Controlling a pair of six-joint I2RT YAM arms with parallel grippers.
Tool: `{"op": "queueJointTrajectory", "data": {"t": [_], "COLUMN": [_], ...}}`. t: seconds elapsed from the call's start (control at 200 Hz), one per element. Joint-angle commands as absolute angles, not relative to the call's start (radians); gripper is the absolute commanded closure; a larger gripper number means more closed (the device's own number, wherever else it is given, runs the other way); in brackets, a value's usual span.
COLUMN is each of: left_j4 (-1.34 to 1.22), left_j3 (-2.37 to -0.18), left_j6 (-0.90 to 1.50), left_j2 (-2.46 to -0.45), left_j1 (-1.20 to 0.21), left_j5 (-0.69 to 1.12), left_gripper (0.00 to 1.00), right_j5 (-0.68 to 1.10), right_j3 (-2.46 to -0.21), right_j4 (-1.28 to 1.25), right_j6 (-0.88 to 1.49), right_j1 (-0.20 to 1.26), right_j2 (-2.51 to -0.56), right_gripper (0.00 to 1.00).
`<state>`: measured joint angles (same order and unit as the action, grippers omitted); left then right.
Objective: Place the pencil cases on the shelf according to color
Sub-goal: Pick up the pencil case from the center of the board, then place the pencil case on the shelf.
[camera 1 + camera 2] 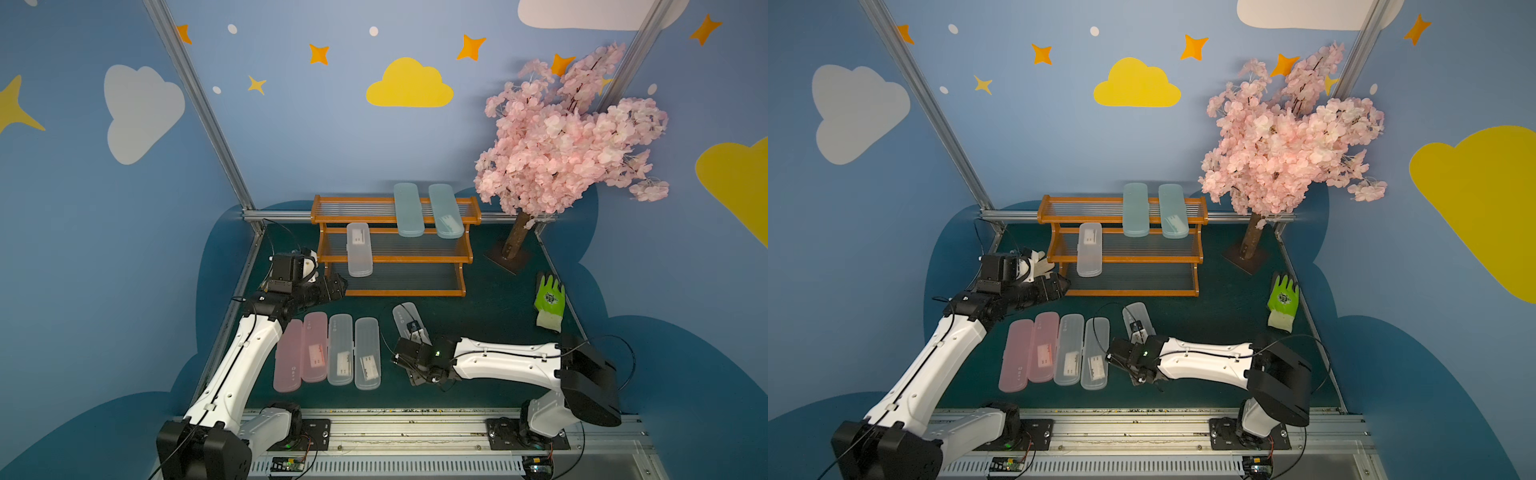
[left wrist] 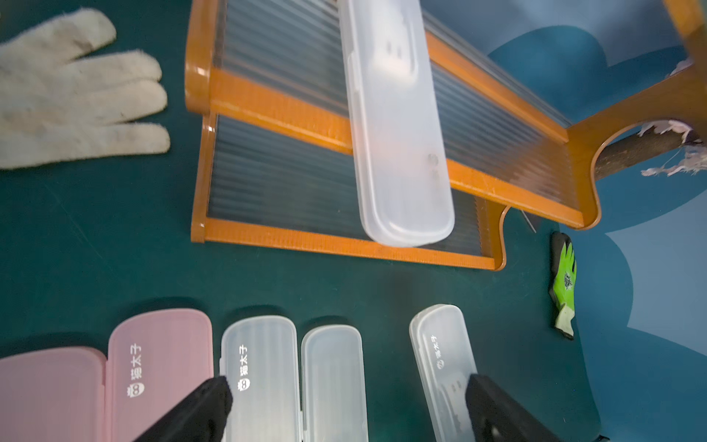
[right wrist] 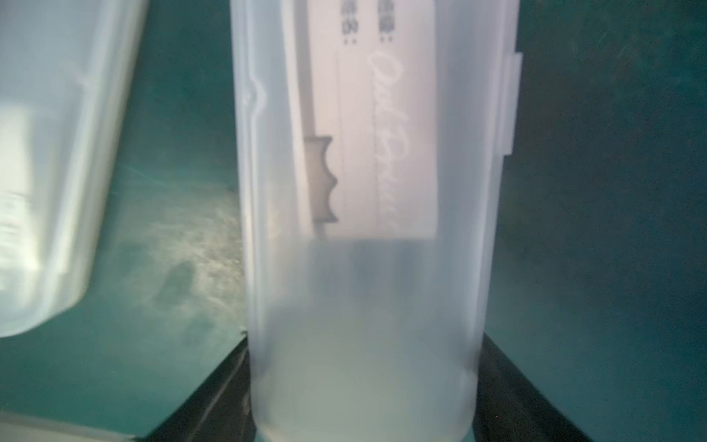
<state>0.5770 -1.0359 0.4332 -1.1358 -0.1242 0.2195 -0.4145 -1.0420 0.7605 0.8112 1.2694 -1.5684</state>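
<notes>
My right gripper should move up and outward to release the case beside the clear one on the middle level, because that matching case is above and outward of the gripper.
The orange-brown shelf [image 1: 415, 259] stands at the back. Two light blue pencil cases [image 1: 408, 210] [image 1: 445, 211] lie on its top tier. One clear case [image 1: 359, 249] lies on the middle tier and overhangs its front. Two pink cases [image 1: 289, 355] [image 1: 315, 347] and two clear ones [image 1: 340, 349] [image 1: 367, 353] lie in a row on the mat. A further clear case [image 1: 405, 318] is held tilted just above the mat beside them, with my right gripper [image 3: 363, 340] shut on its near end and a finger pressed to each long side. My left gripper [image 2: 350, 402] hovers open and holds nothing near the shelf's left front corner.
A white glove [image 2: 69, 88] lies left of the shelf, by my left wrist. A green glove [image 1: 549, 305] lies at the mat's right edge. A pink blossom tree [image 1: 569, 137] stands on its base [image 1: 509, 253] at the back right.
</notes>
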Motion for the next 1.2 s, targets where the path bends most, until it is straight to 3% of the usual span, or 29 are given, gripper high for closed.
{"op": "queueJointTrajectory", "data": {"t": [0.0, 0.28, 0.651, 1.197], "left_j4": [0.543, 0.51, 0.503, 0.504], "left_j3": [-1.095, -1.08, -1.067, -1.063], "left_j6": [0.419, 0.413, 0.4, 0.41], "left_j2": [-1.153, -1.17, -1.157, -1.155], "left_j1": [-0.114, -0.076, -0.073, -0.07], "left_j5": [0.19, 0.197, 0.26, 0.304], "left_gripper": [0.0, 0.0, 0.0, 0.0], "right_j5": [-0.501, -0.552, -0.407, -0.406], "right_j3": [-1.134, -1.345, -1.708, -2.052], "right_j4": [0.858, 0.86, 0.828, 0.874], "right_j6": [0.807, 0.727, 0.62, 0.594], "right_j1": [1.253, 1.163, 1.025, 0.925], "right_j2": [-1.505, -1.552, -1.848, -2.136], "right_gripper": [0.45, 0.46, 0.46, 0.46]}}
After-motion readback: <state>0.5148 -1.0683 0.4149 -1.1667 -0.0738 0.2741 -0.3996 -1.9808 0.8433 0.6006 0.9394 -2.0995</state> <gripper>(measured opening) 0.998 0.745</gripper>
